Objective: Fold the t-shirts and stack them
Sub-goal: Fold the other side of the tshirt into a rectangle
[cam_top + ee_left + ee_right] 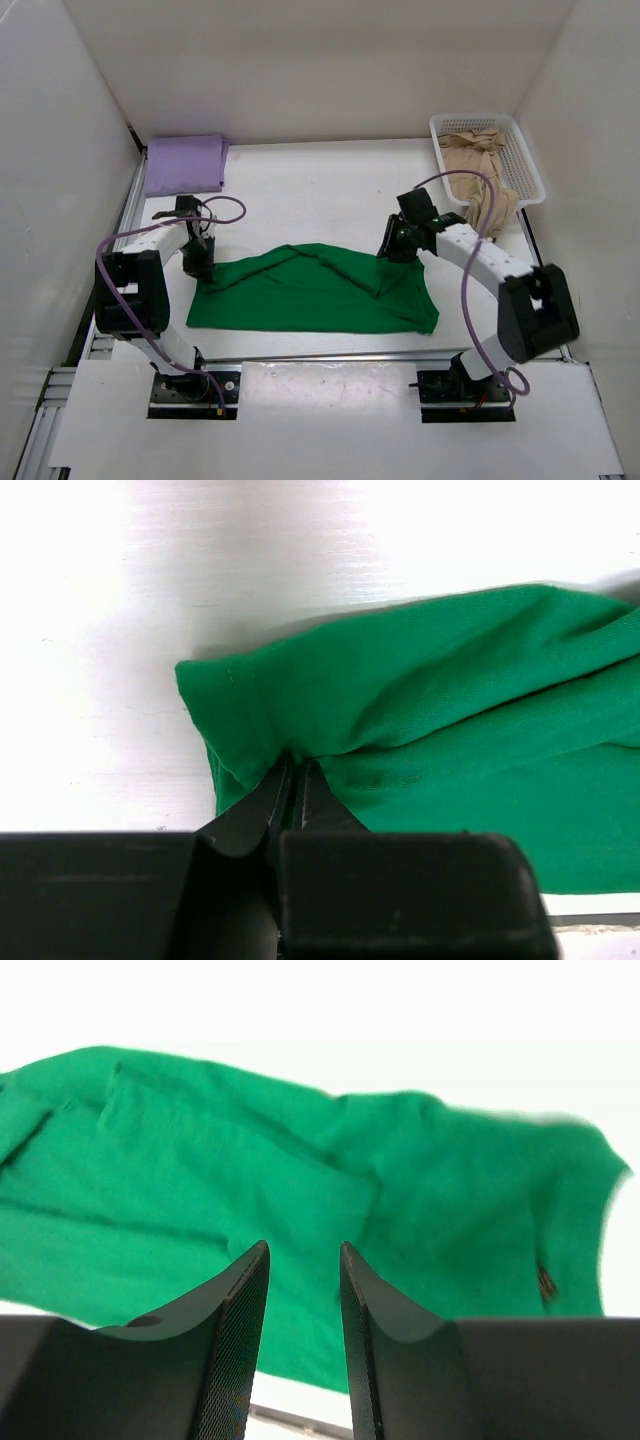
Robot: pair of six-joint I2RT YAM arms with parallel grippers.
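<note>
Next I will lower my right gripper, fingers apart, onto the raised corner of the green cloth [385, 269] [368, 1186] and close, because my left gripper already pinches the shirt's other end.
A bright green t-shirt [315, 290] lies partly folded across the middle of the table, creased at its centre. My left gripper [199, 264] is at its left end, shut on a pinch of the green cloth [400, 730] near a hemmed edge. My right gripper [397, 247] hovers over the shirt's upper right corner; its fingers [240, 1310] stand apart with nothing between them, the green shirt [300, 1190] spread below. A folded lavender t-shirt [185, 164] rests at the back left. A tan t-shirt [482, 180] is bunched in the basket, spilling over its near rim.
A white mesh basket [527, 160] stands at the back right corner. White walls close in the table on three sides. A metal rail [110, 250] runs along the left edge. Purple cables loop from both arms.
</note>
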